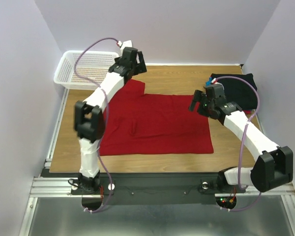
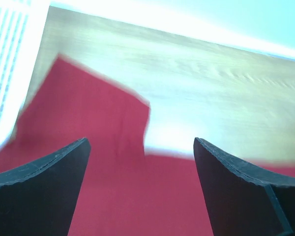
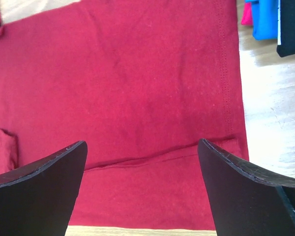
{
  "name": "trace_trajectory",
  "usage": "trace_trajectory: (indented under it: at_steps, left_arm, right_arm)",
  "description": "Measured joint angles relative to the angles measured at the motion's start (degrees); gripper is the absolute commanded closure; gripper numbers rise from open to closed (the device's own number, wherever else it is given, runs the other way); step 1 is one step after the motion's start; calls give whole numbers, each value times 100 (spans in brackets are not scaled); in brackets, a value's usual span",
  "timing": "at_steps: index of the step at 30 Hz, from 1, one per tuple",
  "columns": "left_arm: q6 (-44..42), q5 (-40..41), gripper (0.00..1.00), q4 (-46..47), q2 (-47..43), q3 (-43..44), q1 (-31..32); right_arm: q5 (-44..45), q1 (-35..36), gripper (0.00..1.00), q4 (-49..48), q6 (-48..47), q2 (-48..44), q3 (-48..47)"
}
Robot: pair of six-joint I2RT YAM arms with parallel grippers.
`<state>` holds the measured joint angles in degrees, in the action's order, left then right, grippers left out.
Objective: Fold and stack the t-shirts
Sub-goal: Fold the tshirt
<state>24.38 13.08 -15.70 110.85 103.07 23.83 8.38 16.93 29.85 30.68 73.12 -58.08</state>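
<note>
The sleeve's far edge (image 1: pixel 134 80) (image 2: pixel 106 82) is below my left gripper and to the left in the wrist view, so I will move my left gripper down onto it and to that side next.
A bright red t-shirt (image 1: pixel 157 123) lies spread flat on the wooden table, with one sleeve sticking out at the far left. My left gripper (image 1: pixel 133 64) hovers open and empty over that sleeve; the left wrist view shows the sleeve (image 2: pixel 88 123) between the open fingers of the gripper (image 2: pixel 140 142). My right gripper (image 1: pixel 200 102) hovers open and empty over the shirt's far right corner; the right wrist view shows a fold line across the cloth (image 3: pixel 137 98) under the gripper (image 3: pixel 142 145). A stack of folded shirts (image 1: pixel 238 88), black on top, lies at the back right. Its pink, blue and black edges (image 3: pixel 265 19) show.
A white lattice basket (image 1: pixel 83 69) stands at the back left corner, also at the left edge of the left wrist view (image 2: pixel 10 59). Bare wooden table (image 1: pixel 187 78) lies behind the red shirt. Grey walls close in the sides and back.
</note>
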Motion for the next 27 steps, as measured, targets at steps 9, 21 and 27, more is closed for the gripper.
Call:
trace_trajectory:
  at_steps: [9, 21, 27]
  left_arm:
    - [-365, -17, 2, -761, 3254, 3150, -479]
    - [-393, 483, 4, -313, 3633, 3342, -728]
    - [-376, 358, 6, -81, 3882, 3342, -730]
  right_arm:
    - [22, 0, 0, -26, -15, 588, -114]
    - [59, 0, 0, -26, -48, 682, -114]
    - [70, 0, 0, -33, -48, 769, -114]
